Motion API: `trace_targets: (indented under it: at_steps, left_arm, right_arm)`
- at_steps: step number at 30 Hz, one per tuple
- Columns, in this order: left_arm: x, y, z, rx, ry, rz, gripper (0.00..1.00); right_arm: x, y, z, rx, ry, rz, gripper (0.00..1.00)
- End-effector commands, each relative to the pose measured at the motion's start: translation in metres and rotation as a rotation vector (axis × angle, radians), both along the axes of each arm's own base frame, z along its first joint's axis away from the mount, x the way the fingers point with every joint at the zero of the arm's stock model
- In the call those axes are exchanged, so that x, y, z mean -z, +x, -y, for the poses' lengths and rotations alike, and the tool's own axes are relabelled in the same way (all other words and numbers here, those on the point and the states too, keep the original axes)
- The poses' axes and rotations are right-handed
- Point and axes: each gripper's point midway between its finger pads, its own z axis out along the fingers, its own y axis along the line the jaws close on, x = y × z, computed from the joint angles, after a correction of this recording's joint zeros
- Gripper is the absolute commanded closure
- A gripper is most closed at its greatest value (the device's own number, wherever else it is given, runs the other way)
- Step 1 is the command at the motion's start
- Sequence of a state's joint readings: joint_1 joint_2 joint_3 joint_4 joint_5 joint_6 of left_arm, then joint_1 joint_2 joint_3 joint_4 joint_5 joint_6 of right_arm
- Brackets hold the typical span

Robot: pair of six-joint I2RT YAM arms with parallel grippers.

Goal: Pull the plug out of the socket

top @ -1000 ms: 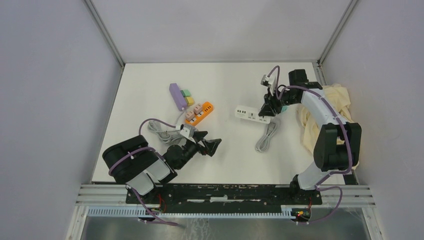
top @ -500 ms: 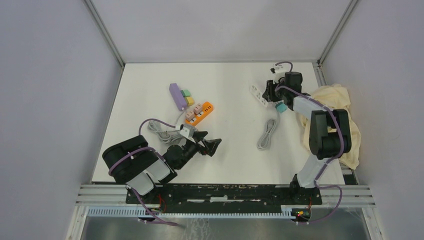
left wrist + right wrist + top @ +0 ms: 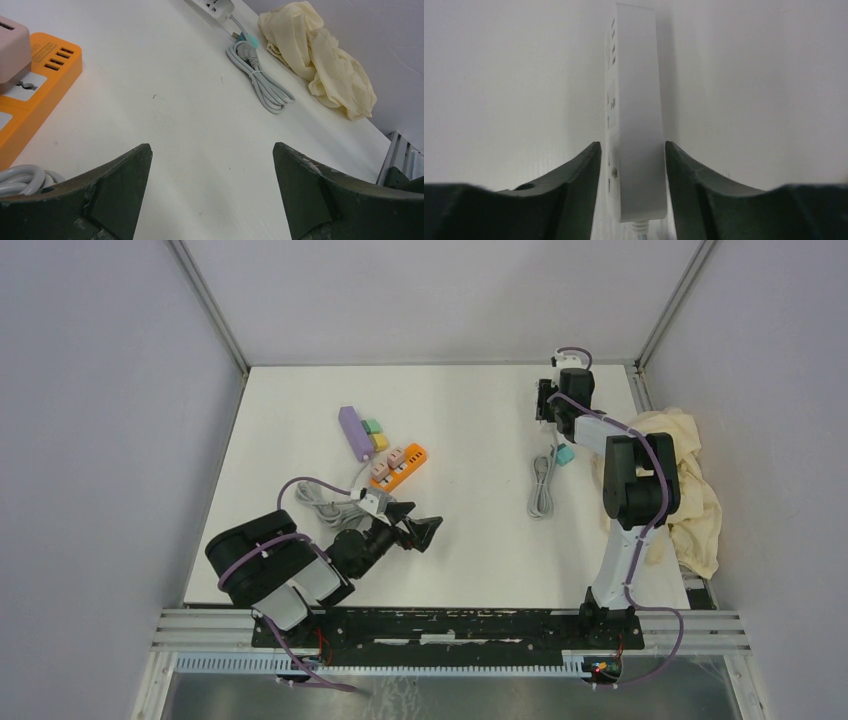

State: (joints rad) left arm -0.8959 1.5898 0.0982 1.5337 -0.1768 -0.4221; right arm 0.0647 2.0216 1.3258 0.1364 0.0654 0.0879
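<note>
My left gripper will move outward, turn over the near pink plug (image 3: pixel 380 471) and come down to close, because that plug is still in the orange power strip.
My right gripper (image 3: pixel 545 402) is stretched to the far back right of the table and is shut on a white power strip (image 3: pixel 634 100), which stands on its edge between the fingers (image 3: pixel 574 175). Its grey cable coil (image 3: pixel 541 485) and teal plug (image 3: pixel 565 455) trail behind on the table. An orange power strip (image 3: pixel 398 466) with pink plugs (image 3: pixel 388 462) lies left of centre; it also shows in the left wrist view (image 3: pixel 35 75). My left gripper (image 3: pixel 420 530) is open and empty, low over the table near the orange strip.
A purple power strip (image 3: pixel 353 432) with green and yellow plugs lies behind the orange one. A grey cable (image 3: pixel 325 502) coils by my left arm. A crumpled cream cloth (image 3: pixel 680 475) lies along the right edge.
My right gripper has carried the white power strip from the middle right of the table to the far back right. The cable dragged after it, and the teal plug stayed in place. The left arm has not moved.
</note>
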Motion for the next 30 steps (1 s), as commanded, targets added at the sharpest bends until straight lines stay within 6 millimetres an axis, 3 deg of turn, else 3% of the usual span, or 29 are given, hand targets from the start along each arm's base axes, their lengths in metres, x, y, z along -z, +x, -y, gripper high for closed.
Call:
trace_targets:
  at_steps: [1, 4, 8, 11, 14, 17, 20, 24, 30]
  left_arm:
    - [-0.027, 0.005, 0.004, -0.001, -0.101, 0.044, 0.03]
    - [-0.025, 0.006, 0.006, 0.002, -0.098, 0.032, 0.03]
    - [-0.027, 0.005, 0.005, 0.004, -0.108, 0.02, 0.03]
    - [-0.025, 0.007, 0.004, 0.0, -0.114, -0.02, 0.03]
    - [-0.016, 0.01, 0.013, 0.019, -0.114, -0.164, 0.02]
    - [-0.021, 0.012, 0.027, 0.03, -0.084, -0.315, 0.03]
    - [-0.036, 0.006, 0.026, 0.045, -0.084, -0.342, 0.03]
    - [-0.055, 0.011, 0.008, -0.054, -0.077, -0.37, 0.02]
    - [-0.094, 0.025, -0.028, -0.224, 0.067, -0.305, 0.0]
  right_arm:
    - [-0.04, 0.007, -0.008, -0.04, 0.016, 0.076, 0.35]
    - [-0.065, -0.007, -0.018, -0.11, 0.034, 0.085, 0.25]
    - [-0.106, -0.041, -0.04, -0.257, 0.073, 0.077, 0.2]
    - [-0.131, -0.086, -0.071, -0.491, 0.126, 0.022, 0.16]
    - [-0.157, -0.144, -0.107, -0.754, 0.245, -0.008, 0.16]
    - [-0.181, -0.185, -0.123, -0.867, 0.322, 0.024, 0.15]
    - [-0.205, -0.217, -0.127, -0.931, 0.322, 0.122, 0.09]
    - [-0.224, -0.233, -0.12, -0.939, 0.348, 0.266, 0.0]
    - [-0.217, -0.235, -0.118, -0.951, 0.438, 0.237, 0.0]
